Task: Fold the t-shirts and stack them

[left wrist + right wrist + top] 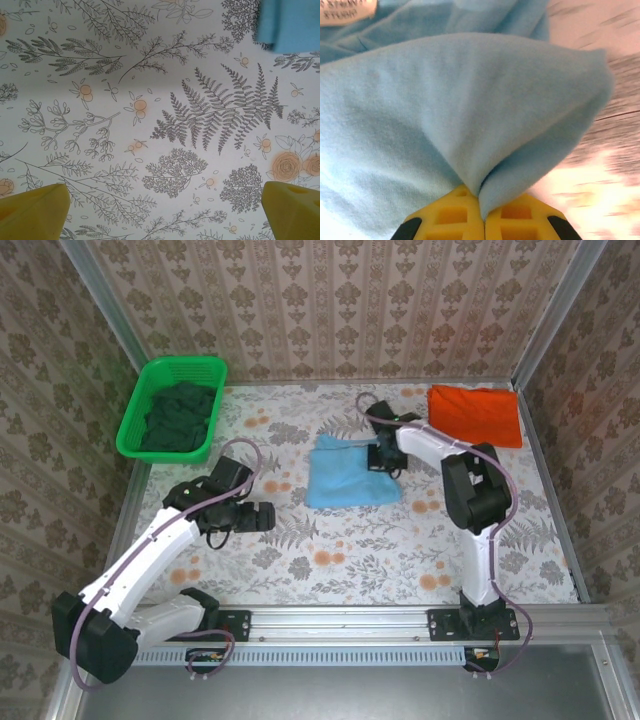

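Note:
The right gripper next lifts the blue t-shirt [345, 473], carries it outward over the orange-red t-shirt [476, 414], already flat and folded, then releases it while still raised.
A light blue t-shirt [345, 473], folded small, lies in the middle of the table. My right gripper [386, 454] is at its right edge and is shut on a pinched fold of the blue cloth [485, 125], which bunches up between the yellow fingers [452, 215]. A white neck label [347, 10] shows at the top left of the right wrist view. The orange-red t-shirt [476, 414] lies folded at the back right. My left gripper [262, 516] hovers open over bare table left of the blue shirt, whose corner [292, 22] shows past its yellow fingertips [35, 210].
A green plastic basket [133, 423] holding dark green cloth [180, 418] stands at the back left. The floral tablecloth [350, 550] covers the table, with patterned walls on three sides and a metal rail [330, 620] at the near edge.

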`<state>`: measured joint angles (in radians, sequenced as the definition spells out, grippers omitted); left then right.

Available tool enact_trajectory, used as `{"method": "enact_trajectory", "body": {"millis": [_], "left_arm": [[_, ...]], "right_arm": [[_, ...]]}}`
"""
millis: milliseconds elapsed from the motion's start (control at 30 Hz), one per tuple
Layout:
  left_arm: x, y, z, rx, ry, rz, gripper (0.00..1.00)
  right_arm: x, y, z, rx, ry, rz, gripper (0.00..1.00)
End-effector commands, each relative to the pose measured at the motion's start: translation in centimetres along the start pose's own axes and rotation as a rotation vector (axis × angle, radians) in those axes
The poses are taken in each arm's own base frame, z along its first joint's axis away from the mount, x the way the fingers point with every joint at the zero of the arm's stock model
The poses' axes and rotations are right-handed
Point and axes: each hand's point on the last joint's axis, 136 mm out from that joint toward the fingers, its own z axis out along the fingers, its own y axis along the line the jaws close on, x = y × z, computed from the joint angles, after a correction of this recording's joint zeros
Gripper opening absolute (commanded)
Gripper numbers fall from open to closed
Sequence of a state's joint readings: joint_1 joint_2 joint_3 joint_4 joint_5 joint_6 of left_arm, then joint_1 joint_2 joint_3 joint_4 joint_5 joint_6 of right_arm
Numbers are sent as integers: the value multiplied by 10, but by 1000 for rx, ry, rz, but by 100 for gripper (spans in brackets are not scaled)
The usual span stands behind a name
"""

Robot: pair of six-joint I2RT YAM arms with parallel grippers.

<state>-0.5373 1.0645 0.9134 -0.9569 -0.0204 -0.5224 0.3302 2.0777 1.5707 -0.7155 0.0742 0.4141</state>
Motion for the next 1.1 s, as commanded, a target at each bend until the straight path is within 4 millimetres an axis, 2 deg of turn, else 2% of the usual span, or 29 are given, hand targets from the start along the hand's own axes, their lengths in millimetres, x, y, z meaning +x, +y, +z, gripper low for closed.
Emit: {"method": "enact_trajectory", "body": {"millis": [0, 133, 333, 533, 767, 967, 1067], "left_arm": [[-6, 3, -2, -10, -31, 11, 100], [-19, 6, -2, -14, -46, -40, 100], [-23, 11, 8, -31, -21, -87, 100], [-30, 23, 9, -82, 1, -107, 100], [-32, 36, 8, -127, 18, -93, 100], [-37, 41, 6, -162, 22, -71, 100], [-39, 42, 8, -171, 27, -70, 100]], "right_arm": [[-50, -42, -50, 67, -137, -49, 0], [-86, -73, -75, 109, -202, -95, 0], [-137, -88, -109, 143, -319, -178, 0], [-177, -100, -128, 160, -378, -199, 0], [-195, -121, -133, 181, -374, -217, 0], [-188, -136, -138, 133, -347, -220, 0], [-184, -151, -141, 126, -344, -218, 0]]}}
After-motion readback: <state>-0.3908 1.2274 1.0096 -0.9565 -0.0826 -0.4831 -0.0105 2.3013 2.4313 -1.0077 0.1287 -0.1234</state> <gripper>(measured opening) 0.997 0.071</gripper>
